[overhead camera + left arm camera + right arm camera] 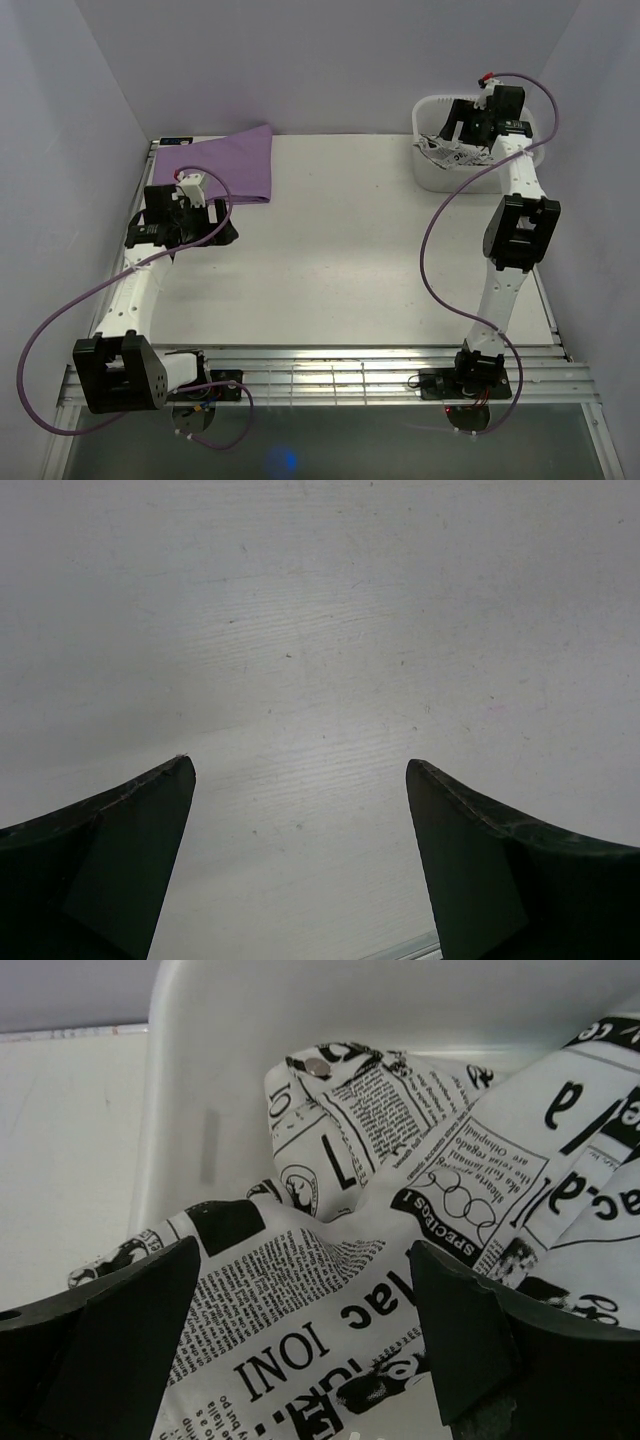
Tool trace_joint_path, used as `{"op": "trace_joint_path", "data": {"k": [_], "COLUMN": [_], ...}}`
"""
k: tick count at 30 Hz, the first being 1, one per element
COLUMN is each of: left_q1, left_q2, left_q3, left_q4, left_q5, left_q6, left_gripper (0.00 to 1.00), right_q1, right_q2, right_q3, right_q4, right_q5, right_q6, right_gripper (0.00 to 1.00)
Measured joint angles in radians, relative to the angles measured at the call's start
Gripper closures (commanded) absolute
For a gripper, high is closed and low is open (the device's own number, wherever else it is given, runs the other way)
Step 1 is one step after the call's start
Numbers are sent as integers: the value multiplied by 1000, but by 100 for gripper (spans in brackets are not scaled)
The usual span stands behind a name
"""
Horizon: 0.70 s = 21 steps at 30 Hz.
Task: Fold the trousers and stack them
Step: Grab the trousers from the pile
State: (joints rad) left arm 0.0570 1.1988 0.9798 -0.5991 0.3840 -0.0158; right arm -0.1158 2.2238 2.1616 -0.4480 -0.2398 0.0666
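The open fingers of my right gripper are already on both sides of the fine-print fold of the trousers below, so I should next lower that gripper into the bin (432, 178) onto that fold.
The trousers (447, 154), white with black newspaper print, lie crumpled in a white bin (432, 178) at the back right. In the right wrist view the printed trousers (330, 1320) fill the space between and beyond my fingers, inside the bin (200, 1080). My right gripper (305, 1255) is open, its jaws wide apart just over the cloth; it also shows in the top view (462, 130). My left gripper (190, 222) is open and empty above bare table (320, 660), near the left side.
A plain purple folded cloth (232, 166) lies at the back left, just beyond my left gripper. Walls close in the table on three sides. A metal rail (330, 375) runs along the near edge.
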Motion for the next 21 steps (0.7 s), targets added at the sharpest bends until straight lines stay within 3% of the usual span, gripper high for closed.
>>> {"op": "trace_joint_path", "data": {"k": [12,15,19,20,21], "left_q1": [0,0,0,0,0], "left_q2": [0,0,0,0,-1], "left_q3": [-32,-38,-43,-43,-45], "left_q4": [0,2,2,2,2], "left_q5": [-19,-22,-29,-30,-34], "left_q6": [-32,-37,-38,-38,-41], "left_gripper": [2,2,2,2,2], "right_q1": [0,5,11,11,13], "right_q2": [30,53,101,112,134], "right_q3": [-100,-93,-35,-21,0], "right_q4": [-62,-71,-105,-113,-124], "right_q5": [-19,-20,-5,0,6], "right_q6": [1,-23,-42,-48,-52], "right_gripper": [6,0,18,33,33]}}
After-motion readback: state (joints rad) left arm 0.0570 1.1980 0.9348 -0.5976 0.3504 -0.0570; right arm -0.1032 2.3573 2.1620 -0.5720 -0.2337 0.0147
